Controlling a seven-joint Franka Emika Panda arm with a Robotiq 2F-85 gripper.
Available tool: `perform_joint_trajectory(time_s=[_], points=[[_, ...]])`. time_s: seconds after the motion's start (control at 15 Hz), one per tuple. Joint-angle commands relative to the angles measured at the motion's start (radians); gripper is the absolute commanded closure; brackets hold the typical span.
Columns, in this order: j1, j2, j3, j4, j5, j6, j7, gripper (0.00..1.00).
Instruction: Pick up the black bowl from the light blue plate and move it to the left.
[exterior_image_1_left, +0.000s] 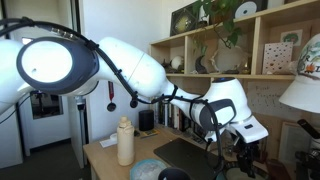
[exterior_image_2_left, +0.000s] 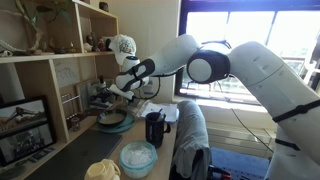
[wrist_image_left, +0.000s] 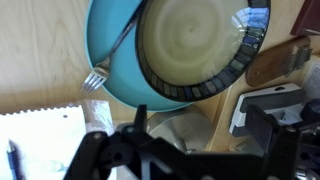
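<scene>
My gripper should shift left in the wrist view and descend to straddle the bowl's rim by the fork.
The black bowl, dark-rimmed with a greyish inside, sits on the light blue plate at the top of the wrist view. In an exterior view the bowl and plate lie on the table by the shelf. My gripper is open and empty. It hangs above the plate's near edge, apart from the bowl. In both exterior views it points down at the table.
A fork rests on the plate's edge. A black cylinder, a mottled blue-grey dish and a cream-beige bottle stand on the table. Wooden shelves back it.
</scene>
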Motion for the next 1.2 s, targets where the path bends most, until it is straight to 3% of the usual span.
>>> perform_joint_trajectory(time_s=[0.0,0.2,0.47,0.6,1.13], points=[[-0.031,0.020,0.026,0.095,-0.022,-0.151,-0.039,0.00],[-0.041,0.037,0.034,0.157,-0.037,-0.310,-0.062,0.00],[-0.049,0.063,0.045,0.229,-0.037,-0.436,-0.073,0.00],[-0.049,0.073,0.051,0.246,-0.035,-0.441,-0.073,0.00],[-0.027,0.102,0.057,0.162,-0.009,-0.272,-0.073,0.00]])
